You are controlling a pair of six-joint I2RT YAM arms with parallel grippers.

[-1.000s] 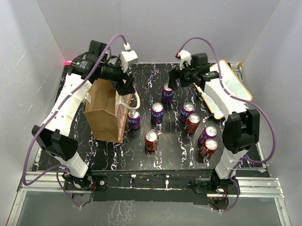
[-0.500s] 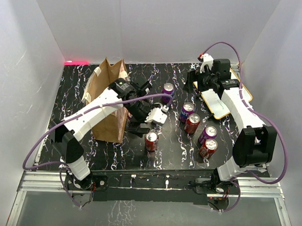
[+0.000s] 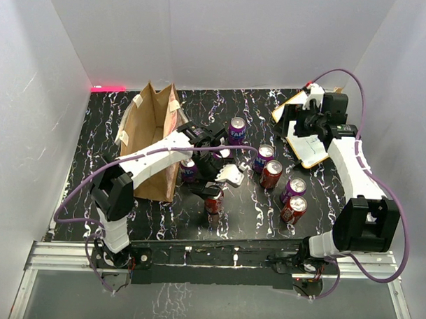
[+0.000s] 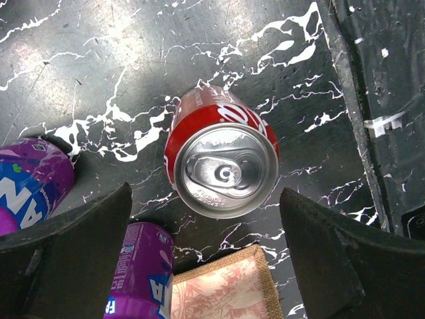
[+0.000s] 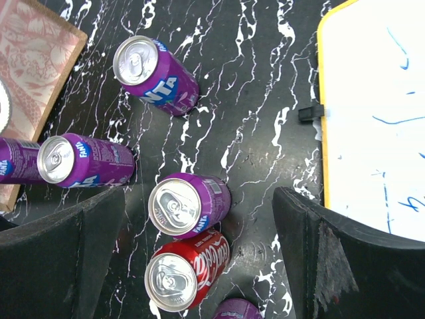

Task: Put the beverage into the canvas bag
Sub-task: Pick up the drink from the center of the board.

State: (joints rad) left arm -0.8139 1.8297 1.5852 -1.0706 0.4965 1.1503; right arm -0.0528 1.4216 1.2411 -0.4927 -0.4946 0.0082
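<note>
I need to move my left gripper to the left in the top view and lower it over the purple can beside the bag.
The canvas bag (image 3: 149, 140) stands upright and open at the left; its printed corner shows in the left wrist view (image 4: 222, 289). My left gripper (image 3: 216, 179) hangs open over a red Coca-Cola can (image 3: 213, 200). In the left wrist view the can (image 4: 222, 163) stands upright between the spread fingers of that gripper (image 4: 206, 199), untouched. My right gripper (image 3: 295, 124) is open and empty at the back right. In the right wrist view that gripper (image 5: 199, 199) is high above a purple Fanta can (image 5: 189, 205) and a red can (image 5: 186, 269).
Several more cans stand mid-table: purple ones (image 3: 236, 130) (image 3: 263, 158) (image 3: 189, 169) (image 3: 294, 189) and red ones (image 3: 271, 173) (image 3: 293, 208). A yellow-rimmed whiteboard (image 3: 313, 145) lies at the right, also in the right wrist view (image 5: 378, 119). White walls enclose the table.
</note>
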